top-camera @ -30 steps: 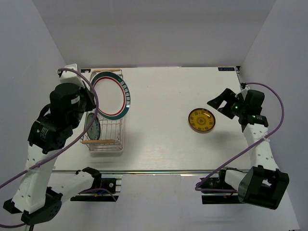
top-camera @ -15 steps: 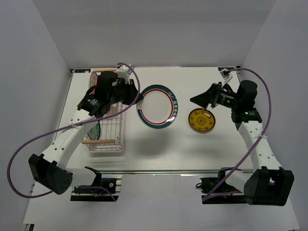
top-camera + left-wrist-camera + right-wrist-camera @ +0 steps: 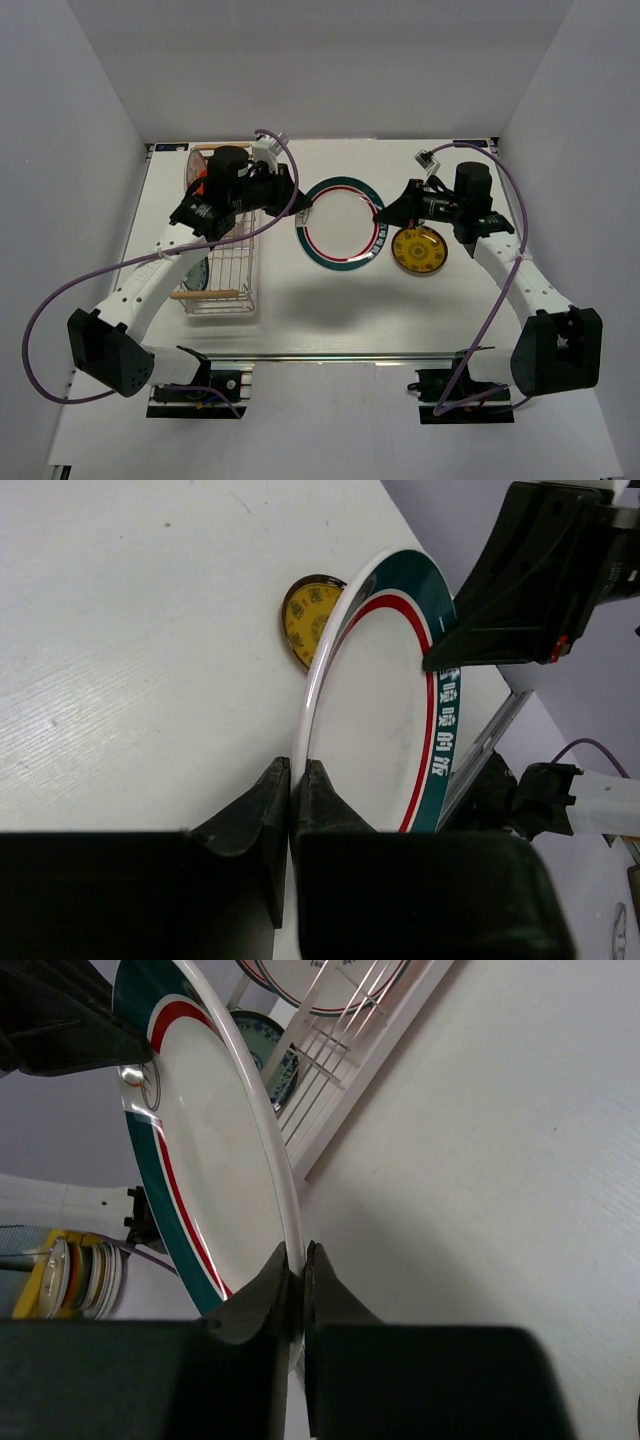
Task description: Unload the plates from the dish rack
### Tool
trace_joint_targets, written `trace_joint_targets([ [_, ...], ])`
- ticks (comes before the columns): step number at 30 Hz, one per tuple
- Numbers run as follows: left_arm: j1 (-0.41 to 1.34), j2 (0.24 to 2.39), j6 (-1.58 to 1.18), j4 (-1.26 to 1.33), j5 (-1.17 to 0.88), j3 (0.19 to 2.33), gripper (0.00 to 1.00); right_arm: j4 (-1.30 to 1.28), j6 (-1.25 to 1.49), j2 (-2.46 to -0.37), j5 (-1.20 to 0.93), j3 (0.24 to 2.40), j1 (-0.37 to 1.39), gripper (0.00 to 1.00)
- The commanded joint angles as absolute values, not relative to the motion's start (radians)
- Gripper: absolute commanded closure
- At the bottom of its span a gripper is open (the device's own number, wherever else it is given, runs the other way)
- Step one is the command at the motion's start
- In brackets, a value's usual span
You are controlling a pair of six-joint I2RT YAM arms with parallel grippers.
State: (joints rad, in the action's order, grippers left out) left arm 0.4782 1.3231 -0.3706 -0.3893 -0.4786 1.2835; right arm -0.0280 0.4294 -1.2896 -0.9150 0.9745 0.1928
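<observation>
My right gripper should go down next until the white plate sits between the dish rack and the yellow plate, since the table is bare there.
A white plate with a green and red rim band hangs tilted above the table's middle, held from both sides. My left gripper is shut on its left rim, its fingers pinching the edge. On the opposite rim my right gripper is shut too, fingers clamping the plate. A yellow patterned plate lies flat just right of it. The dish rack stands at the left with a teal plate upright in it; an orange-red plate shows at its far end.
The left arm reaches across the rack's far half and hides part of it. In the right wrist view the rack's wires and a white plate with coloured marks show behind the held plate. A purple cable loops off each arm.
The left arm carried the white plate from the rack rightward to the table's middle. The right gripper moved left, then shut on the plate's right rim.
</observation>
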Motion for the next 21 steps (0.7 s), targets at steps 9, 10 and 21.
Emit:
trace_joint_targets([
  [9, 0.482, 1.341, -0.373, -0.636, -0.148, 1.376, 0.02, -0.104, 0.462, -1.35, -0.733, 1.045, 0.196, 1.0],
  [10, 0.482, 1.335, -0.377, -0.675, 0.029, 1.39, 0.02, -0.126, 0.457, -1.37, -0.707, 1.057, 0.196, 1.0],
  [21, 0.46, 1.243, -0.592, -1.043, 0.627, 1.364, 0.02, -0.146, 0.506, -1.58, -0.511, 1.095, 0.236, 1.0],
])
